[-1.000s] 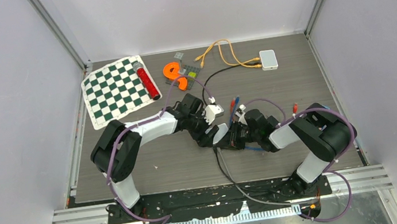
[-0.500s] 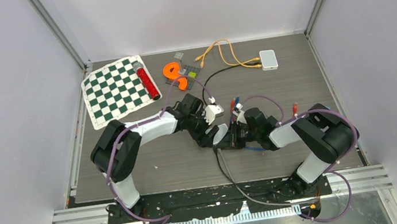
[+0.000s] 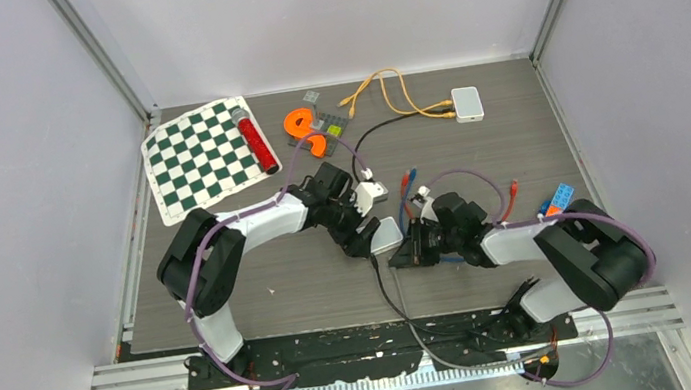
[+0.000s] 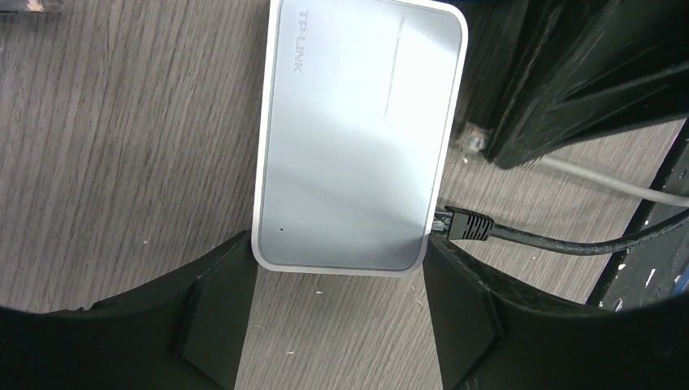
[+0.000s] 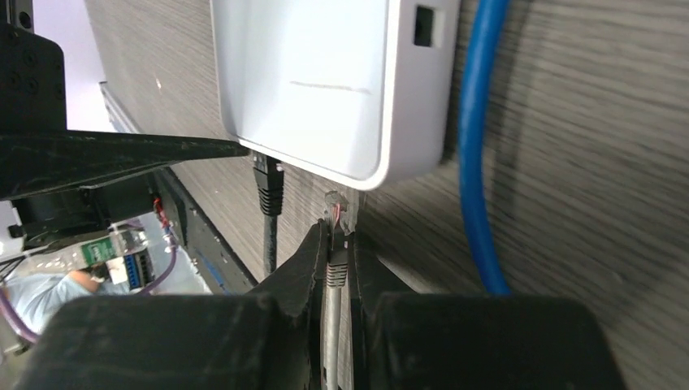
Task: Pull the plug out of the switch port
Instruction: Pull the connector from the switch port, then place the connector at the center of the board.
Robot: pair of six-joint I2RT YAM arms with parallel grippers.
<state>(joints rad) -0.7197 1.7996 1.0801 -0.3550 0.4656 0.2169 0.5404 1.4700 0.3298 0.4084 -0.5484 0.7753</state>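
Note:
The grey plug is out of the switch. Next, my right gripper should move up, carry it outward to bare tabletop beyond the blue plug, go down and release it.
The white TP-LINK switch [image 4: 357, 138] lies flat on the table and also shows in the top view [image 3: 386, 234]. My left gripper [image 4: 337, 276] is shut on its near end, one finger against each side. A black plug [image 4: 463, 225] sits in a port on the switch's side. My right gripper [image 5: 337, 236] is shut on a grey cable's plug [image 5: 339, 213]. The plug's clear tip is out of the switch [image 5: 317, 81], a small gap away. In the top view the right gripper [image 3: 407, 250] is just near-right of the switch.
A blue cable [image 5: 475, 146] runs past the switch. At the back are a chessboard mat [image 3: 206, 158], a red cylinder [image 3: 257, 141], orange pieces [image 3: 305, 130] and a second white box [image 3: 467, 103] with orange cables. Blue and orange bricks [image 3: 559, 197] lie at right.
My right arm has drawn back toward the near right with the grey plug, which now sits clear of the switch. The left gripper has kept hold of the switch.

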